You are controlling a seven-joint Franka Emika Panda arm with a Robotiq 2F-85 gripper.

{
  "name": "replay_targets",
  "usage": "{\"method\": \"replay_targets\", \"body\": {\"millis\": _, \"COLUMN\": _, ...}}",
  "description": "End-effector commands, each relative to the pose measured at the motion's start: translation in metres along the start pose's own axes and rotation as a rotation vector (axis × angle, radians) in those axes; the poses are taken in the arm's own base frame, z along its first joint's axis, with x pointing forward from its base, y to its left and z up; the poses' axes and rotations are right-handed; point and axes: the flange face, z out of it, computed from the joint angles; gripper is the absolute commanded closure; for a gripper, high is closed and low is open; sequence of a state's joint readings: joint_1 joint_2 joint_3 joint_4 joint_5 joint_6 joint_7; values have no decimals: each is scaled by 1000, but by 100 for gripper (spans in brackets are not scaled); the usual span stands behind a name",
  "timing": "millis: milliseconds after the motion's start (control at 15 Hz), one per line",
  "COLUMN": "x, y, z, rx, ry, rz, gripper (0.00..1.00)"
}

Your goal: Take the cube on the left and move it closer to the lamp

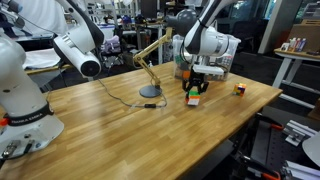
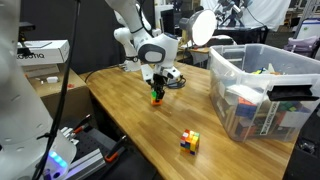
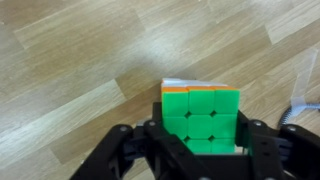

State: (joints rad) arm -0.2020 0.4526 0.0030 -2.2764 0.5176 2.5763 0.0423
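Observation:
My gripper is still a gap away from the lamp's dark base with the cube. It needs to carry the cube low toward that base next and let go of it on the bare wood short of the base.
The cube shows its green face in the wrist view and sits between my gripper's fingers, which are shut on its sides. In both exterior views the gripper holds the cube at or just above the wooden table. The lamp's round dark base lies a short way to the cube's left in an exterior view, and its tan arm rises behind it. The lamp's head is visible beside my arm in the other exterior view.
Another puzzle cube, with red, yellow and other coloured faces, lies apart on the wooden table. The lamp's thin cord runs across the tabletop. A clear plastic bin full of items stands at the table's side. Another robot arm stands nearby.

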Motion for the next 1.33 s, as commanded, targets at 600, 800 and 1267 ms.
{"method": "replay_targets", "body": {"millis": 600, "x": 4, "y": -32, "z": 3, "rx": -164, "ry": 33, "rz": -19, "gripper": 63}}
{"method": "replay_targets", "body": {"millis": 800, "x": 7, "y": -46, "z": 6, "rx": -165, "ry": 42, "rz": -18, "gripper": 63}}
{"method": "replay_targets", "body": {"millis": 1267, "x": 19, "y": -67, "z": 11, "rx": -182, "ry": 76, "rz": -32, "gripper": 63}}
